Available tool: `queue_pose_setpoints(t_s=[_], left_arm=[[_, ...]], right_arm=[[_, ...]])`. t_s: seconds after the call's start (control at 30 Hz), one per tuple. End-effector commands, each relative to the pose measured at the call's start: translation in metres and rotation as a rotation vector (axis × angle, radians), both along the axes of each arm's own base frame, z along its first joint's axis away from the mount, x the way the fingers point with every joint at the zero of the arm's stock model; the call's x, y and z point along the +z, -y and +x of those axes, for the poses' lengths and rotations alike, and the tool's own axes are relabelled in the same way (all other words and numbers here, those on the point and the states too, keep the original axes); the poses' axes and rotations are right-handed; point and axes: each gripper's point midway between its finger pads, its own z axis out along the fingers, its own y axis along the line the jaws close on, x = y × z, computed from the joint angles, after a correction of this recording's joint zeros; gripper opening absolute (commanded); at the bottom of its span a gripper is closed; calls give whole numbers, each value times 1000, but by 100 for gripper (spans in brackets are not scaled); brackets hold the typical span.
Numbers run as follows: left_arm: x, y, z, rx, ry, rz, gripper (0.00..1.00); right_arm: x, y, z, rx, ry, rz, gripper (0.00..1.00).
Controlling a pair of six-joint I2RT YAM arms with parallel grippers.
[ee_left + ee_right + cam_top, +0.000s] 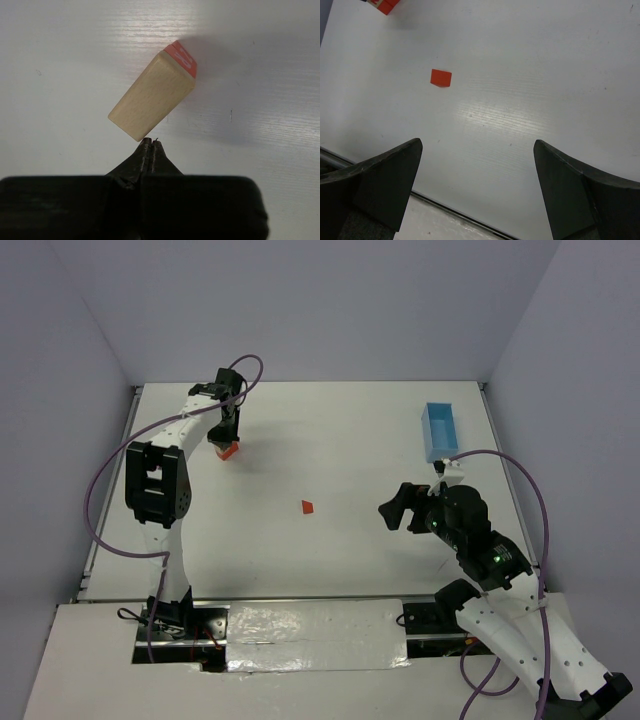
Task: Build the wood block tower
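The small red-orange block (308, 507) (441, 78) is below my right gripper's fingers and to their left in the top view. My right gripper will move across and down onto it next.
At the far left of the table lies a tan block with a red-orange end (152, 95), seen from above as a small red-orange piece (227, 450). My left gripper (151, 143) is shut with nothing between its fingers, its tips right at the block's near corner; in the top view the left gripper (227, 436) hangs just over the block. A small red-orange block (308, 507) lies alone mid-table, and it also shows in the right wrist view as the small block (441, 78). My right gripper (477, 150) is open and empty, well right of it (397, 506).
A light blue rectangular box (440, 430) stands at the back right. The table's near edge (455, 212) runs just under the right fingers. The left arm's purple cable (110, 470) loops out over the left side.
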Motion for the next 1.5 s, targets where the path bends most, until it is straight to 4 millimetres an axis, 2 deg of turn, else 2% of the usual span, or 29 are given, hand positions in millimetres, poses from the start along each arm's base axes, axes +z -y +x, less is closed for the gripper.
queue_pose_setpoints(t_s=[0.0, 0.17, 0.27, 0.37, 0.43, 0.47, 0.5, 0.63, 0.67, 0.73, 0.77, 0.8, 0.87, 0.9, 0.97, 1.0, 1.07, 1.1, 1.13, 1.17, 1.2, 1.23, 1.27, 1.3, 1.33, 1.37, 1.4, 1.43, 1.47], left_arm=[[15, 1, -1, 8, 29, -17, 0], [20, 2, -2, 7, 33, -20, 0], [30, 22, -5, -46, 50, -88, 0], [59, 73, -19, -164, 105, -157, 1], [73, 87, -27, -166, 144, -171, 10], [72, 100, -36, -188, 154, -183, 29], [89, 107, -43, -197, 203, -210, 37], [93, 153, -78, -340, 283, -324, 76], [82, 158, -93, -377, 246, -335, 80], [80, 180, -99, -461, 298, -398, 92], [65, 188, -118, -510, 280, -409, 96], [70, 199, -114, -539, 345, -433, 97], [59, 209, -130, -578, 354, -470, 99], [66, 213, -129, -536, 387, -516, 99], [79, 205, -135, -461, 425, -545, 99], [79, 191, -139, -346, 415, -538, 100], [102, 148, -140, -146, 499, -442, 100], [98, 128, -156, -71, 456, -396, 100], [119, 114, -164, -30, 501, -394, 99], [126, 97, -170, 22, 525, -351, 99], [133, 87, -178, 41, 537, -344, 100], [134, 75, -191, 45, 520, -321, 100], [150, 68, -202, 35, 571, -356, 99], [156, 64, -209, -6, 589, -354, 99], [164, 54, -218, -13, 640, -367, 99], [165, 47, -221, -10, 664, -352, 99], [167, 36, -223, 4, 694, -314, 99], [161, 29, -230, -1, 707, -306, 99], [159, 27, -230, -10, 728, -303, 100]], right_arm=[[9, -5, 4, 15, 48, 21, 100], [9, -5, 4, 14, 48, 21, 100], [9, -5, 3, 15, 46, 21, 100], [9, -4, 4, 11, 47, 19, 100], [9, -4, 4, 9, 48, 20, 100], [11, -3, 4, 4, 52, 22, 100], [10, -2, 4, -1, 51, 19, 100], [13, 1, 5, -20, 62, 20, 100], [13, 3, 5, -28, 66, 20, 100], [17, 5, 4, -40, 81, 24, 100], [17, 6, 4, -41, 87, 27, 100], [18, 6, 4, -38, 89, 28, 100], [18, 3, 2, -20, 94, 33, 100], [18, 2, 2, -14, 95, 34, 100], [14, -10, -2, 62, 86, 44, 100], [11, -17, -2, 99, 74, 46, 100], [4, -34, -9, 208, 46, 64, 100], [-8, -40, -8, 234, -4, 56, 100], [-13, -48, -10, 274, -32, 68, 99], [-20, -53, -9, 293, -64, 66, 99], [-35, -60, -6, 306, -128, 49, 99], [-35, -68, -1, 322, -120, 54, 99], [-33, -74, 4, 327, -118, 46, 99], [-46, -88, 5, 355, -158, 15, 99], [-31, -99, 16, 344, -128, 10, 99], [-35, -103, 22, 311, -155, -24, 100], [-54, -108, 34, 220, -212, -105, 100], [-61, -108, 35, 174, -243, -167, 100], [-59, -123, 48, 143, -243, -214, 100]])
